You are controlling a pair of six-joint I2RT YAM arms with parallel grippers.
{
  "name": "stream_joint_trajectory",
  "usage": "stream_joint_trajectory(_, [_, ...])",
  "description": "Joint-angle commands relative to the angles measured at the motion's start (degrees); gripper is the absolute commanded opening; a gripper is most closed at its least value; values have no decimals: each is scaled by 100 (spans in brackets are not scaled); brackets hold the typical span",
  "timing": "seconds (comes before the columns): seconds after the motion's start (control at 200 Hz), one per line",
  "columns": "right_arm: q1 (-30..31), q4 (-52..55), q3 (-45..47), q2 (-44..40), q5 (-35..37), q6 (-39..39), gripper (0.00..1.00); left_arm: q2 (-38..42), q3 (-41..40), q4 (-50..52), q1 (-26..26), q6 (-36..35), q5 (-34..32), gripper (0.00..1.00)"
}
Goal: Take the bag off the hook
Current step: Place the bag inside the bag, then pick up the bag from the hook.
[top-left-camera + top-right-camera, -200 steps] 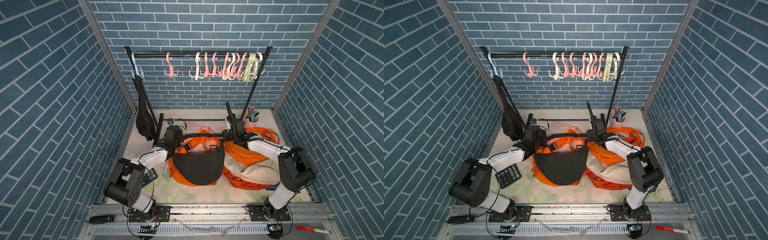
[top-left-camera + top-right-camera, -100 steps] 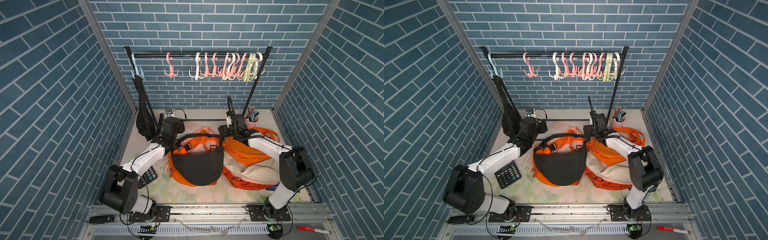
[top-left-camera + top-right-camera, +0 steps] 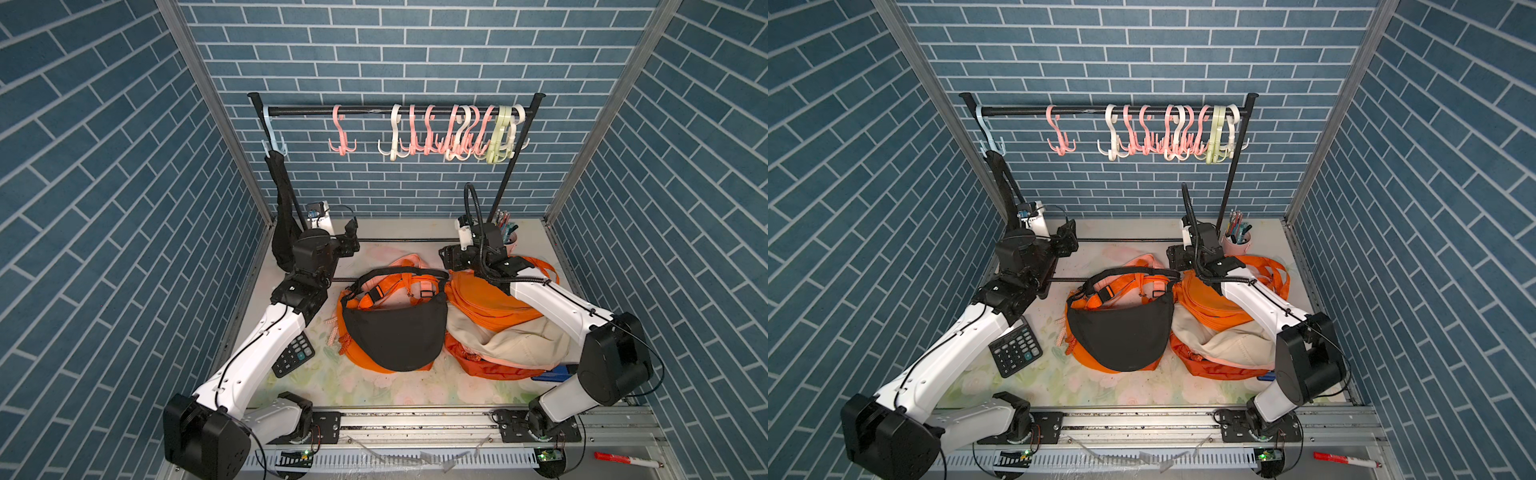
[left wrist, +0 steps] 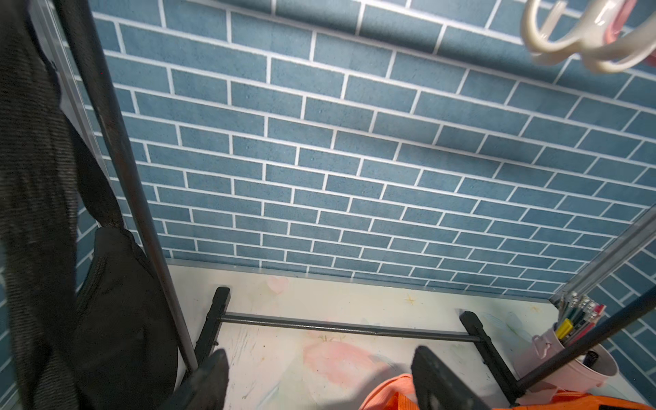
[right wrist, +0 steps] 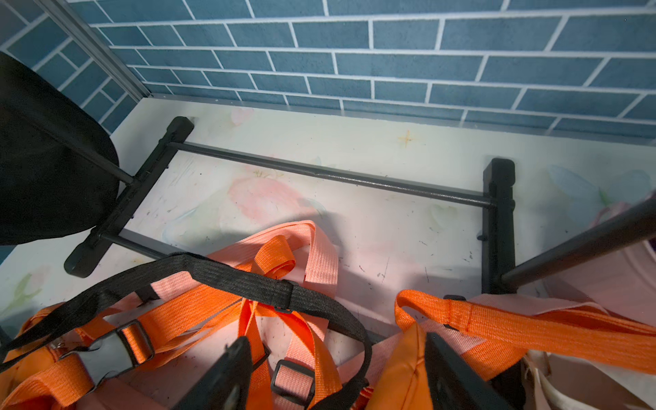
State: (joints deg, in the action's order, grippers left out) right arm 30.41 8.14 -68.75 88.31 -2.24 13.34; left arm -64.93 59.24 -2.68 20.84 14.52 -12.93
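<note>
My left gripper needs to move sideways next, toward the black bag under the pale blue hook, around the bag's hanging strap (image 3: pixel 283 192) (image 4: pixel 42 218), because its open fingers are still beside the bag's strap.
A black bag (image 3: pixel 284 216) (image 3: pixel 1005 189) hangs by its strap from the pale blue hook (image 3: pixel 272 139) (image 3: pixel 986 135) at the rail's left end. It also shows in the left wrist view (image 4: pixel 117 301) and the right wrist view (image 5: pixel 46 159). My left gripper (image 3: pixel 350 243) (image 4: pixel 321 355) stands open and empty just right of that bag, high over the table. My right gripper (image 3: pixel 446 257) (image 5: pixel 336 342) is open above the loose strap (image 5: pixel 241 280) of a second black bag (image 3: pixel 395 332) lying on the table.
Several pink and cream hooks (image 3: pixel 453 133) hang along the black rail (image 3: pixel 374 111). Orange bags (image 3: pixel 486 297) and a beige bag (image 3: pixel 507 340) are heaped at the right. A calculator (image 3: pixel 1015 347) lies under my left arm, and a pen cup (image 3: pixel 1237 239) stands by the rack's right post.
Both grippers have opened and let go of the table bag's black strap, which now lies slack on the orange bags. Both arms have risen.
</note>
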Motion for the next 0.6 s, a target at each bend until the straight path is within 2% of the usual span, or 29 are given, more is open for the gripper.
stream_joint_trajectory(0.0, [206,194,-178,-200,68,-266,76,458,67,430,-151,-79,167,82])
stream_joint_trajectory(0.09, [347,261,-267,-218,110,-313,76,808,-24,624,-372,-16,225,82])
stream_joint_trajectory(0.22, [558,288,-388,-237,103,-363,76,1286,-327,708,-1184,440,944,81])
stream_joint_trajectory(0.34, [718,305,-519,-205,-6,-376,76,1538,-474,865,-1732,536,1192,79])
stream_joint_trajectory(0.595, [914,308,-697,-95,-242,-368,75,1467,-564,909,-2149,367,1059,72])
